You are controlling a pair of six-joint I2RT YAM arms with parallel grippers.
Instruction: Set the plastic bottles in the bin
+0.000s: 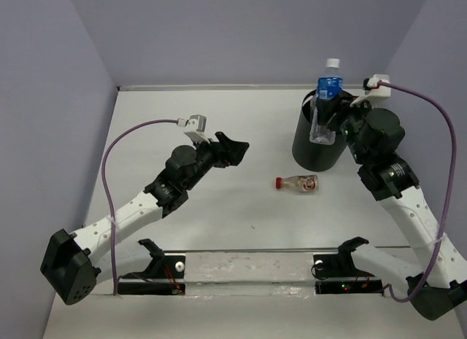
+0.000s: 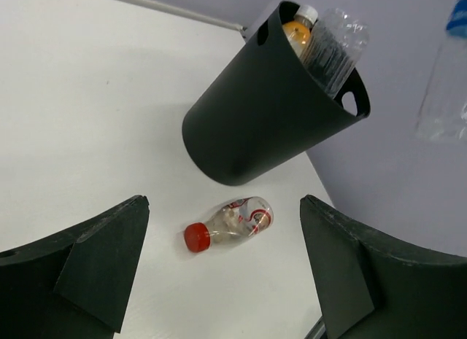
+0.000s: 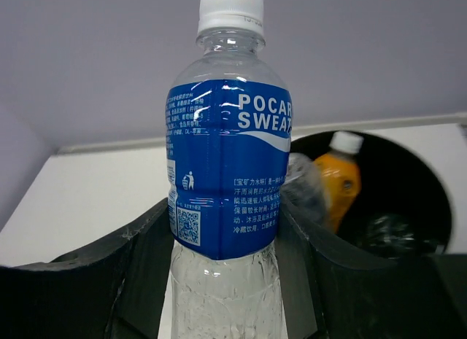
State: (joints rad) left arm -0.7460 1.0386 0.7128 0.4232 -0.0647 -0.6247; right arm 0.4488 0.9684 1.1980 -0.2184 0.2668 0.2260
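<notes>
My right gripper is going to move to its right in the wrist view next, then go down and let go, because free bin space beside the orange-juice bottle is below it there.
My right gripper (image 1: 325, 114) is shut on a clear blue-labelled bottle (image 1: 326, 100) with a white cap, held upright over the black bin (image 1: 315, 146); the bottle fills the right wrist view (image 3: 228, 208). Inside the bin (image 3: 408, 186) I see an orange-juice bottle (image 3: 338, 180) and clear bottles. A small red-capped, red-labelled bottle (image 1: 298, 183) lies on its side on the table in front of the bin. My left gripper (image 1: 235, 151) is open and empty, left of that bottle; in the left wrist view the bottle (image 2: 230, 223) lies between the fingers, below the bin (image 2: 270, 113).
The white table (image 1: 219, 120) is walled by grey panels at the back and sides. A clear strip with black mounts (image 1: 248, 266) runs along the near edge between the arm bases.
</notes>
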